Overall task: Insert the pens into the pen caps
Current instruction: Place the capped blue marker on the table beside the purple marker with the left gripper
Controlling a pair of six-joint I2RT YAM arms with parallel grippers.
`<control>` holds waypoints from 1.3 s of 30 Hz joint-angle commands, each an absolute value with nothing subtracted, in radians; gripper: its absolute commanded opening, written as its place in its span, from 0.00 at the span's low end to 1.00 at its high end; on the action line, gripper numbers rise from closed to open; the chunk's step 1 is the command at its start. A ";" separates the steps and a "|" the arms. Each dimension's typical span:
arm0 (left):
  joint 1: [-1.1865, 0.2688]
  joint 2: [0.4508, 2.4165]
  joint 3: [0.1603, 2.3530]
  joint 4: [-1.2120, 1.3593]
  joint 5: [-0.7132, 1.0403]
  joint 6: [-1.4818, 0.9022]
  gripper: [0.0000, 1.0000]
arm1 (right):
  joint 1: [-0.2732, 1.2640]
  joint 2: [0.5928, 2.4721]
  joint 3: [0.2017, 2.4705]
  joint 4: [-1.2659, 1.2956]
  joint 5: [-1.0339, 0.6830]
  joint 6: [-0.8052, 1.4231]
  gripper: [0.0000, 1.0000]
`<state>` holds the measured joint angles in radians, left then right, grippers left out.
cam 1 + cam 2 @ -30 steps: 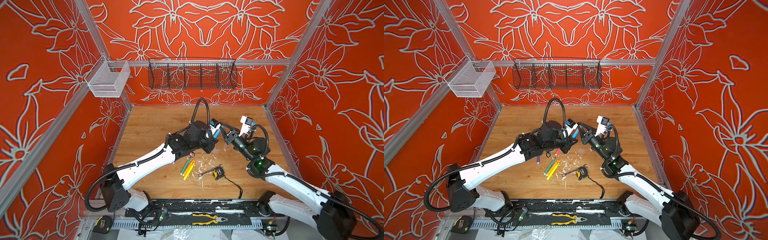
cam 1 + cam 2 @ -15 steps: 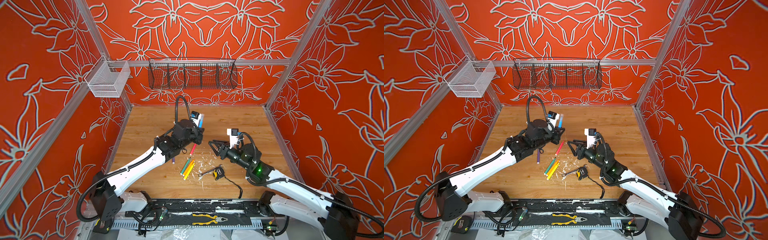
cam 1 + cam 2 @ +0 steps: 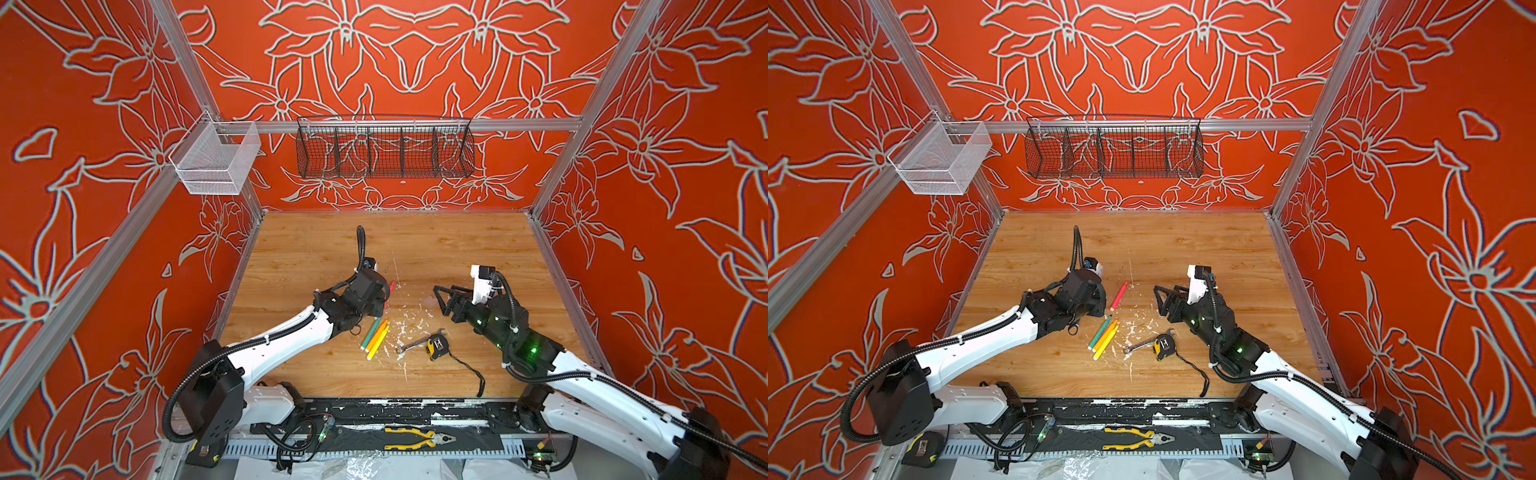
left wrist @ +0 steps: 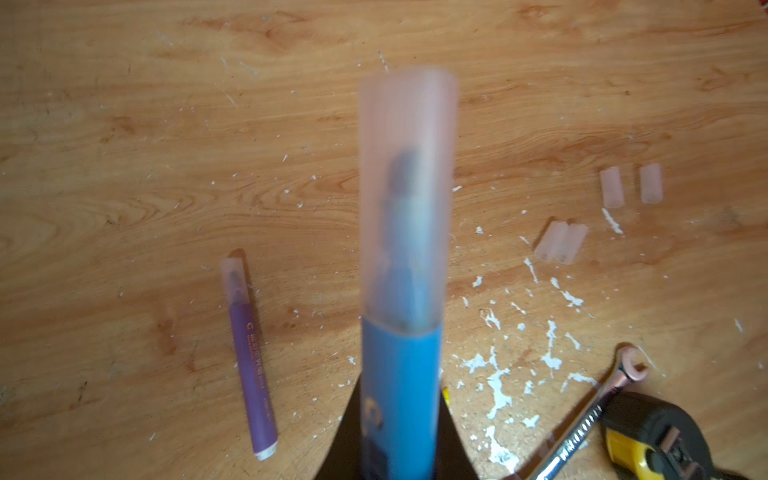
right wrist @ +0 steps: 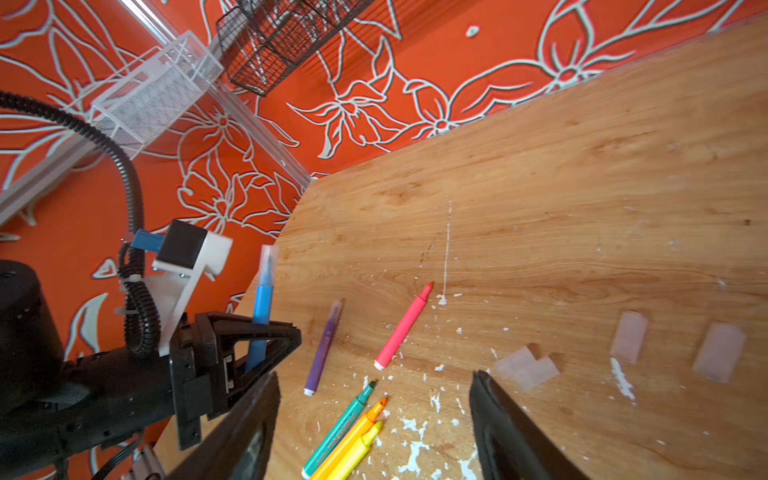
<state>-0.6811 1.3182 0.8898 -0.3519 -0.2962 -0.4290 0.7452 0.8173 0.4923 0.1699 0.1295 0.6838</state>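
Observation:
The bare wood beside the purple pen is below. I should move my left gripper down there next and let go of the blue pen (image 4: 399, 395), whose tip is already capped.
My left gripper (image 4: 399, 436) is shut on the blue pen (image 4: 399, 395), which wears a clear pen cap (image 4: 407, 187) and stands above the table. Beside it lies the purple pen (image 4: 249, 357), also capped. The pink pen (image 5: 403, 328) lies bare, and the green (image 5: 340, 428), orange (image 5: 353, 432) and yellow (image 5: 357, 449) pens lie side by side with bare tips. Several loose pen caps (image 5: 525, 368) rest to the right of them. My right gripper (image 5: 374, 415) hangs open and empty over the pens and flecks.
A silver wrench (image 3: 415, 344) and a yellow tape measure (image 3: 435, 346) with a black cord lie near the front. White paint flecks (image 3: 401, 328) dot the wood. Wire baskets (image 3: 384, 151) hang on the back wall. Yellow pliers (image 3: 419, 438) lie on the front rail.
The grippers, which met in the middle, have parted. The right one opened and lowered. The left one carried the capped blue pen leftward and lowered.

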 commanded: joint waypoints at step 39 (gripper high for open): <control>-0.615 1.509 1.039 -0.573 -0.292 -0.485 0.40 | 0.731 0.821 0.531 0.054 0.192 0.679 0.73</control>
<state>-0.6037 1.5898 1.0069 -0.5594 -0.2932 -0.5419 0.7387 0.8352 0.4976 0.0658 0.1772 0.6872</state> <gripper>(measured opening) 0.401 0.729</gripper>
